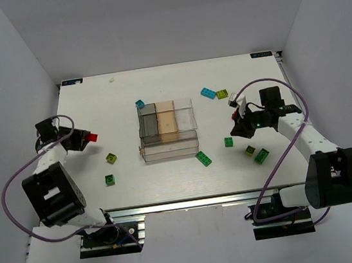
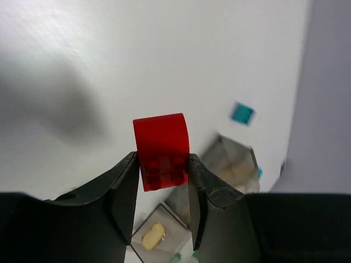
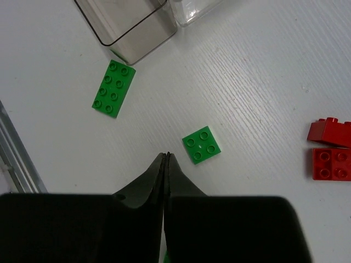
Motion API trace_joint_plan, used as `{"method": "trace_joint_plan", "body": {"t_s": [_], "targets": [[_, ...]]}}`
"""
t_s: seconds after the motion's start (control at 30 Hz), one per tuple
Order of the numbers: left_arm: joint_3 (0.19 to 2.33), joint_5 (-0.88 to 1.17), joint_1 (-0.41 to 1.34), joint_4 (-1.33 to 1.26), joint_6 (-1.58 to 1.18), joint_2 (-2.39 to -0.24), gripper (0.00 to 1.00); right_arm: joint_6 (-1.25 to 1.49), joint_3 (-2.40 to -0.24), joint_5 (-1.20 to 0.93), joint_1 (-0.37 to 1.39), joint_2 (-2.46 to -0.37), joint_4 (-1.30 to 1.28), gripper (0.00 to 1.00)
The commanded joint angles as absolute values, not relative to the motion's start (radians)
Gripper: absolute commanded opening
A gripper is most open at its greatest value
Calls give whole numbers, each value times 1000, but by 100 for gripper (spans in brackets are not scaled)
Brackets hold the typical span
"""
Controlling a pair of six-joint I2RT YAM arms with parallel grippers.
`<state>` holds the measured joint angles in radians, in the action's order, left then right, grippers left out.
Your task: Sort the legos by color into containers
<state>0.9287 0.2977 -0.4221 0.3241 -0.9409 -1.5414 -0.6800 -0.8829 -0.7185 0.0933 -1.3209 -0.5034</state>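
My left gripper next moves across and down over the dark compartment [image 1: 148,121], which lies to its right in the top view, to release the red lego.
My left gripper [image 1: 85,137] is shut on a red lego [image 1: 92,137] and holds it above the table, left of the clear divided container [image 1: 170,146]. In the left wrist view the red lego [image 2: 160,137] sits between the fingers of that gripper [image 2: 162,160], with the container [image 2: 233,159] beyond. My right gripper [image 1: 235,131] is shut and empty, right of the container. Its closed tips [image 3: 165,156] hover beside a green 2x2 lego [image 3: 202,145]. A green 2x4 lego [image 3: 113,88] lies near the container corner [image 3: 129,33].
Two red legos [image 3: 330,148] lie at the right edge of the right wrist view. One cyan [image 1: 208,93] lego lies behind the container, and lime [image 1: 222,93] and another cyan lego [image 1: 140,104] lie right of its back right corner. Lime [image 1: 111,157] and green [image 1: 109,179] legos lie front left, green ones [image 1: 262,156] front right.
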Motion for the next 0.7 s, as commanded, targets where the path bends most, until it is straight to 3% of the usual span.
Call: {"method": "trace_joint_plan", "body": {"t_s": [0.0, 0.17, 0.53, 0.63, 0.67], "targets": [[876, 541, -355, 154, -769, -1411, 0, -667, -926, -772, 97, -1318, -509, 0], [896, 649, -149, 121, -698, -1434, 0, -618, -948, -784, 101, -1330, -488, 0], [1302, 394, 124, 420, -436, -1704, 2, -568, -965, -790, 98, -1328, -489, 8], [1370, 354, 170, 454, -416, -1784, 8, -568, -953, -775, 100, -1312, -489, 14], [1387, 332, 181, 466, -411, -1801, 10, -568, -951, -764, 101, -1305, -488, 23]]}}
